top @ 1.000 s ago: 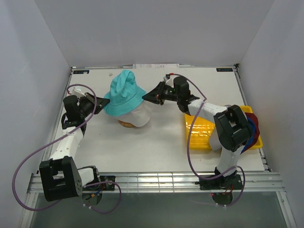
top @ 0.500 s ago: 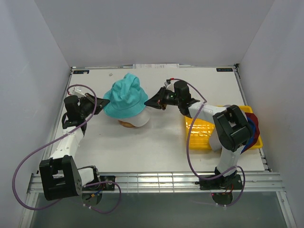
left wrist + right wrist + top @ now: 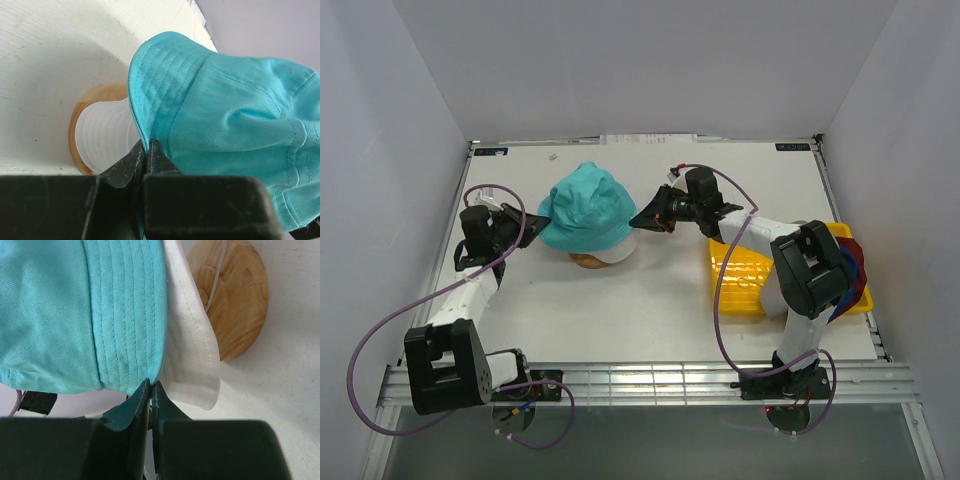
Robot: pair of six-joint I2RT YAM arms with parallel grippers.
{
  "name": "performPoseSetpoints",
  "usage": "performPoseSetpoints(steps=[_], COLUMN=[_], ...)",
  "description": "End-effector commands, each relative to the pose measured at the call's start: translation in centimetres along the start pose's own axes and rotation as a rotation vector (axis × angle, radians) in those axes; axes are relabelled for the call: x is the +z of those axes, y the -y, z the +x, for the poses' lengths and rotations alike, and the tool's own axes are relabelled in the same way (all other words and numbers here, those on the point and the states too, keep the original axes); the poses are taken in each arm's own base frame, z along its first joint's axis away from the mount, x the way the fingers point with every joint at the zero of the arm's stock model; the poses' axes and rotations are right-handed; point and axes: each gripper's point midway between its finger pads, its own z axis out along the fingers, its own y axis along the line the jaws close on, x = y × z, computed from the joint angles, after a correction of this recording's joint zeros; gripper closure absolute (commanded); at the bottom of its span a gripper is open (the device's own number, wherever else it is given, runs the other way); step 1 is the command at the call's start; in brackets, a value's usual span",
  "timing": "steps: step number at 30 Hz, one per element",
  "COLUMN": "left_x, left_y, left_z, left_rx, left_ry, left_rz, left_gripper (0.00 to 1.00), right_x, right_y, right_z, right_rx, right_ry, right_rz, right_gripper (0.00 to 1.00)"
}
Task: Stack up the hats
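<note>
My left gripper lowers the teal hat's pinched edge a little over the white hat's side (image 3: 106,135) next and releases it there, as that side still shows beneath.
A teal hat (image 3: 583,205) sits over a white hat (image 3: 610,252) on the round-headed wooden stand (image 3: 583,263), left of the table's middle. My left gripper (image 3: 534,220) is shut on the teal brim's left edge; in the left wrist view the gripper (image 3: 146,146) pinches the teal hat (image 3: 225,120). My right gripper (image 3: 639,222) is shut on the right edge of the brim. In the right wrist view the gripper (image 3: 151,386) clamps the teal hat (image 3: 100,305), with the white hat (image 3: 192,345) and the stand's wooden base (image 3: 237,300) just beyond it.
A yellow tray (image 3: 740,272) lies at the right, partly under the right arm. Royal blue and dark red hats (image 3: 858,275) are piled at its far right side. White walls close in the table on three sides.
Both grippers have come down with the teal hat. It now sits lower and fuller over the white hat on the stand. The right gripper has shifted slightly toward the near edge.
</note>
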Motion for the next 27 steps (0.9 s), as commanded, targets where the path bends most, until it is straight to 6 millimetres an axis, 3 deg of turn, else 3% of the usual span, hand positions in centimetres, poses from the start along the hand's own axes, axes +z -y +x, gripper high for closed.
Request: performPoseSetpoints(steps=[1,17,21,23,25,27], left_x=[0.2,1.0,1.0,0.7,0.5,0.3], left_y=[-2.0,-5.1,-5.1,-4.5,-3.9,-3.5], left_z=[-0.3,0.6,0.7,0.3,-0.3,-0.6], left_rx=[0.004,-0.005,0.003,0.014,0.025,0.034], left_ry=[0.03,0.01,0.004,0.019,0.033,0.034], left_rz=[-0.075,-0.17,-0.169,-0.156,-0.151,-0.154], left_gripper=[0.9,0.88,0.76,0.63,0.52,0.48], right_x=[-0.3,0.6,0.8,0.8,0.9,1.0], right_y=[-0.3,3.9,4.5,4.4,3.7,2.9], right_z=[-1.2,-0.8,-0.7,-0.8,-1.3,-1.7], right_rx=[-0.069,-0.071,-0.073,-0.077,-0.091,-0.1], right_ry=[0.024,-0.007,-0.016,-0.018,-0.017,-0.018], right_rz=[0.021,0.149,0.168,0.17,0.16,0.149], right_gripper=[0.92,0.92,0.92,0.92,0.92,0.92])
